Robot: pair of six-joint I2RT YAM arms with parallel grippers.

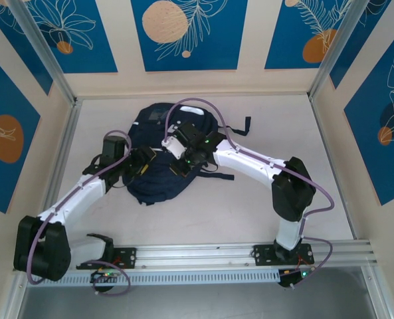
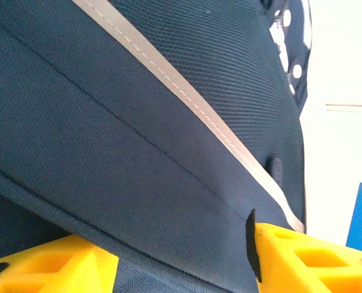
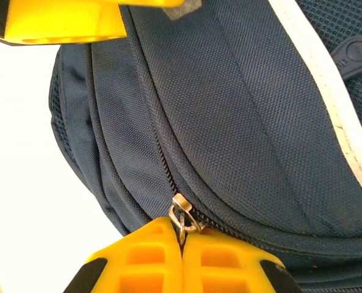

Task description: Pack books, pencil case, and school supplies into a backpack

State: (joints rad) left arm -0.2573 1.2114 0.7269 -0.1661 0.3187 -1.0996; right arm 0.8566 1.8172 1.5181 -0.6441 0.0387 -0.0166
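I will move my right gripper over the parted zipper teeth toward the strap side of the bag, because the teeth are still open past the pull [image 3: 184, 220].
The dark navy backpack [image 1: 154, 188] lies flat in the middle of the table, and both grippers are on it. My right gripper [image 3: 182, 237] is shut on the metal zipper pull [image 3: 184, 220] partway along the bag's curved zipper. My left gripper [image 2: 181, 256] is open, its yellow fingers [image 2: 303, 256] standing apart against the backpack [image 2: 138, 122] fabric below a white stripe [image 2: 168, 79]; nothing is pinched between them. In the top view the left gripper [image 1: 145, 163] sits just left of the right gripper [image 1: 185, 157]. The books, pencil case and school supplies are out of view.
A black strap [image 1: 247, 125] trails from the bag toward the right. Pale table surface [image 1: 263, 212] surrounds the bag. Patterned walls close three sides, and an aluminium rail [image 1: 216, 254] runs along the near edge. A yellow finger [image 3: 65, 18] of the other gripper crosses the right wrist view's top.
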